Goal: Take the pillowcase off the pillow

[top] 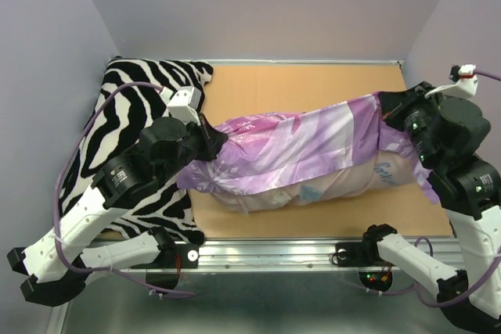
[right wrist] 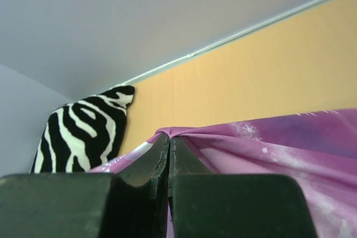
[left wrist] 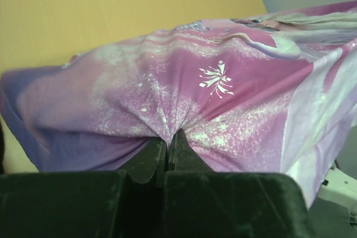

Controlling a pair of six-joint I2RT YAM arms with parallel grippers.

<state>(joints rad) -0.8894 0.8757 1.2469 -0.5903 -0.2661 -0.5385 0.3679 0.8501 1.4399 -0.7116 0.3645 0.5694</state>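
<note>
The bare tabletop beyond the case (top: 239, 87) (left wrist: 173, 1) is clear, so next I need to carry the pinched fabric in my left gripper outward and down there, then release it.
The pink-purple pillowcase (top: 297, 150) stretches across the middle of the table between my two grippers, lifted at both ends. The pale part under it (top: 344, 185) is the case's own other side, hanging loose, with no pillow in it. My left gripper (top: 210, 140) is shut on the case's left end; the pinched fabric (left wrist: 167, 129) gathers at the fingertips (left wrist: 168, 137). My right gripper (top: 390, 127) is shut on the case's right end, with a fold (right wrist: 184, 135) caught at the fingertips (right wrist: 170, 140).
A black-and-white zebra-striped cushion (top: 125, 107) lies at the left, partly under my left arm, and shows in the right wrist view (right wrist: 83, 129). The orange tabletop (top: 297, 87) runs to the back wall. A metal rail (top: 274, 254) lines the near edge.
</note>
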